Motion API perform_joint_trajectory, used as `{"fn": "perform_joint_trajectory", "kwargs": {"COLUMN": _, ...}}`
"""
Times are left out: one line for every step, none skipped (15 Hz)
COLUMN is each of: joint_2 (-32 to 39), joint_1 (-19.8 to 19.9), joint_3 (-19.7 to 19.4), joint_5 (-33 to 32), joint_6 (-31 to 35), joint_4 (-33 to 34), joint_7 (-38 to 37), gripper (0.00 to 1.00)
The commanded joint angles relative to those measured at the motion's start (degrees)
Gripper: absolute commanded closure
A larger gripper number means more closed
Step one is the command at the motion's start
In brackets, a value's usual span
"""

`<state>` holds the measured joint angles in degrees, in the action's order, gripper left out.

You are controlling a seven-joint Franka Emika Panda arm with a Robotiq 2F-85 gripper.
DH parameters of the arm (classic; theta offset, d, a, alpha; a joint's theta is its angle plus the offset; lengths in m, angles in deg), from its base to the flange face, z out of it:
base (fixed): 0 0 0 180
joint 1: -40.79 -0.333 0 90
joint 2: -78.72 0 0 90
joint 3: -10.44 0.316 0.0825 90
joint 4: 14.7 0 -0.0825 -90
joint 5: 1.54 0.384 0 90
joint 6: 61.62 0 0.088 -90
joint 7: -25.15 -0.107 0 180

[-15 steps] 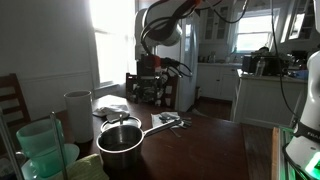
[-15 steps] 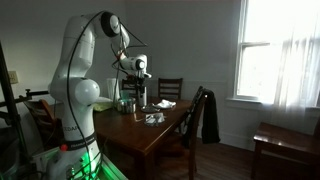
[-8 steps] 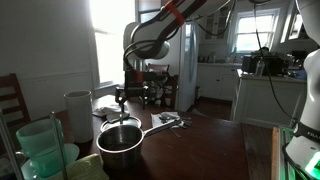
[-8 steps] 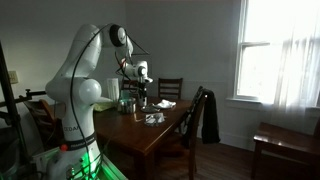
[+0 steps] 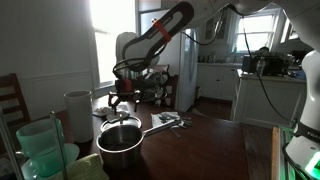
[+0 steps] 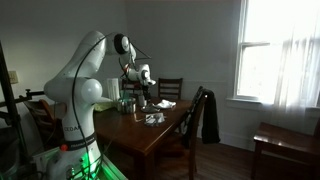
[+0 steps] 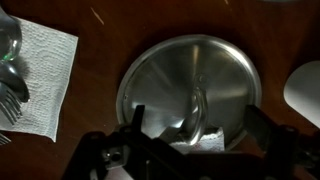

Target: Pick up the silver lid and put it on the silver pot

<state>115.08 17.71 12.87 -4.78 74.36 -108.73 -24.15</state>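
The robot will lower its open gripper over the lid's raised handle [image 5: 122, 113] [image 7: 199, 105] before closing on it, as the fingers on either side are still above the handle.
The silver lid [image 7: 190, 85] lies flat on the dark wooden table and fills the middle of the wrist view, its raised centre handle showing as a bright ridge. My gripper [image 7: 198, 128] hangs just above it, open, with one dark finger [image 7: 135, 125] on each side of the handle and not touching it. In an exterior view the gripper [image 5: 118, 99] is low over the table behind the silver pot [image 5: 120, 143]. The pot stands upright at the near edge, dark inside, its long handle [image 5: 158, 126] pointing right.
A tall white cylinder [image 5: 78, 115] and pale green tubs [image 5: 40, 150] stand left of the pot. A paper towel [image 7: 45, 75] lies beside the lid, with a white object [image 7: 305, 95] on its other side. Clutter [image 5: 165, 121] lies mid-table. Chairs [image 6: 170, 90] surround the table.
The arm has swung left and down from above the table's far side. The gripper now hangs low over the lid. Pot and lid have not moved.
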Motion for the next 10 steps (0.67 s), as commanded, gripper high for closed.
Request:
{"fn": "perform_joint_trajectory", "kwargs": {"joint_2": 4.6, "joint_1": -1.6, "joint_3": -1.8, "joint_5": -1.5, "joint_6": 1.9, "joint_4": 5.0, "joint_7": -2.9, "gripper": 0.0}}
{"fn": "perform_joint_trajectory", "kwargs": {"joint_2": 5.3, "joint_1": -1.9, "joint_3": -2.3, "joint_5": -1.8, "joint_6": 2.7, "joint_4": 5.6, "joint_7": -3.3, "gripper": 0.0}}
{"fn": "perform_joint_trajectory", "kwargs": {"joint_2": 5.9, "joint_1": -2.0, "joint_3": -2.5, "joint_5": -1.6, "joint_6": 3.2, "joint_4": 6.1, "joint_7": -3.5, "gripper": 0.03}}
{"fn": "perform_joint_trajectory", "kwargs": {"joint_2": 6.5, "joint_1": -2.1, "joint_3": -2.8, "joint_5": -1.5, "joint_6": 3.5, "joint_4": 6.6, "joint_7": -3.6, "gripper": 0.23}}
{"fn": "perform_joint_trajectory", "kwargs": {"joint_2": 7.0, "joint_1": -2.4, "joint_3": -3.2, "joint_5": -1.6, "joint_6": 3.8, "joint_4": 7.0, "joint_7": -3.8, "gripper": 0.28}}
{"fn": "perform_joint_trajectory", "kwargs": {"joint_2": 7.4, "joint_1": -2.5, "joint_3": -3.4, "joint_5": -1.5, "joint_6": 3.8, "joint_4": 7.5, "joint_7": -3.9, "gripper": 0.3}}
{"fn": "perform_joint_trajectory", "kwargs": {"joint_2": 7.8, "joint_1": -2.8, "joint_3": -3.8, "joint_5": -1.7, "joint_6": 3.7, "joint_4": 7.8, "joint_7": -4.3, "gripper": 0.39}}
{"fn": "perform_joint_trajectory", "kwargs": {"joint_2": 8.0, "joint_1": -3.0, "joint_3": -4.1, "joint_5": -1.8, "joint_6": 3.8, "joint_4": 8.1, "joint_7": -4.6, "gripper": 0.46}}
{"fn": "perform_joint_trajectory", "kwargs": {"joint_2": 8.2, "joint_1": -3.2, "joint_3": -4.4, "joint_5": -1.9, "joint_6": 3.6, "joint_4": 8.4, "joint_7": -4.9, "gripper": 0.54}}
{"fn": "perform_joint_trajectory", "kwargs": {"joint_2": 8.3, "joint_1": -3.4, "joint_3": -4.7, "joint_5": -2.1, "joint_6": 3.6, "joint_4": 8.5, "joint_7": -5.2, "gripper": 0.61}}
